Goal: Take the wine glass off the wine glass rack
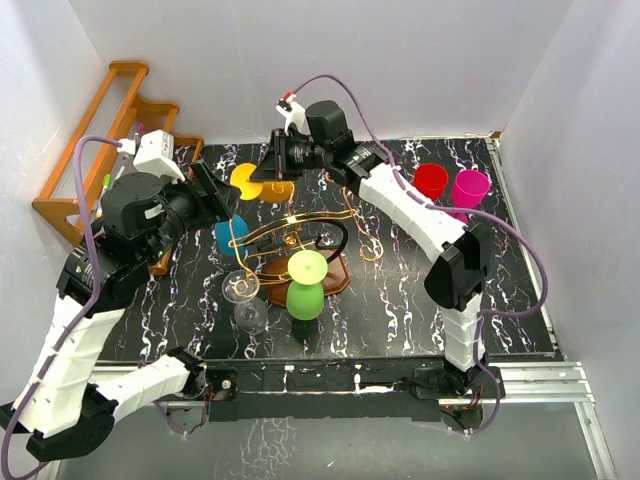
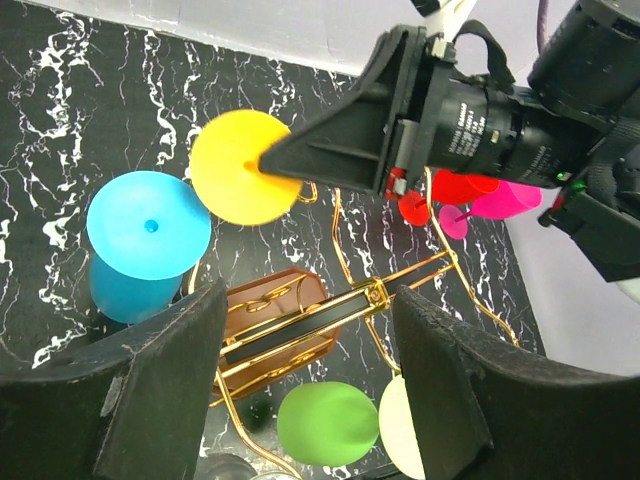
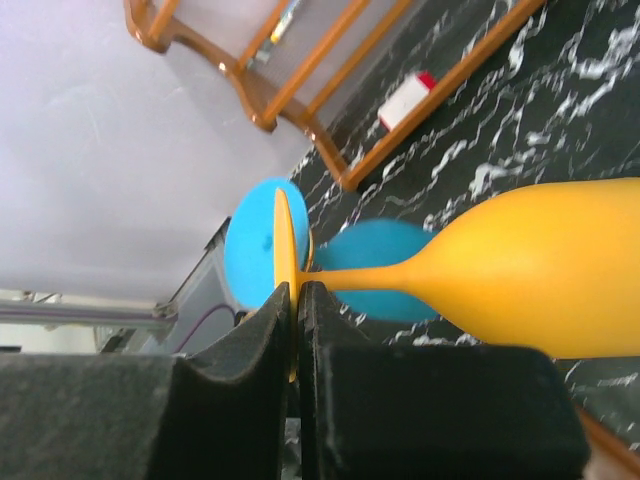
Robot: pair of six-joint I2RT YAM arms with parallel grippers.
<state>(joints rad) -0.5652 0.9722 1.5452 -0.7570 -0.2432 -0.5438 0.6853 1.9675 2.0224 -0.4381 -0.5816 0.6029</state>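
Note:
I will next turn my left gripper and move it to the right in the top view, onto the yellow wine glass's foot's free rim (image 1: 237,182) (image 2: 208,168), because my right gripper pinches only the foot's opposite rim.
The wine glass rack (image 1: 300,232) is gold wire with a black loop on a reddish-brown base (image 1: 338,276). My right gripper (image 1: 263,170) is shut on the flat foot of a yellow wine glass (image 1: 247,178) at the rack's far left wire end. In the right wrist view the pads (image 3: 270,330) pinch the foot's rim, and the yellow bowl (image 3: 540,270) is at the right. My left gripper (image 2: 308,310) is open and empty above the rack (image 2: 350,305). Blue (image 1: 230,238), green (image 1: 305,285) and clear (image 1: 243,290) glasses hang around the rack.
An orange-brown stepped shelf (image 1: 110,130) stands at the back left. Red (image 1: 431,181) and magenta (image 1: 470,187) glasses stand at the back right. White walls enclose the black marbled table (image 1: 420,310).

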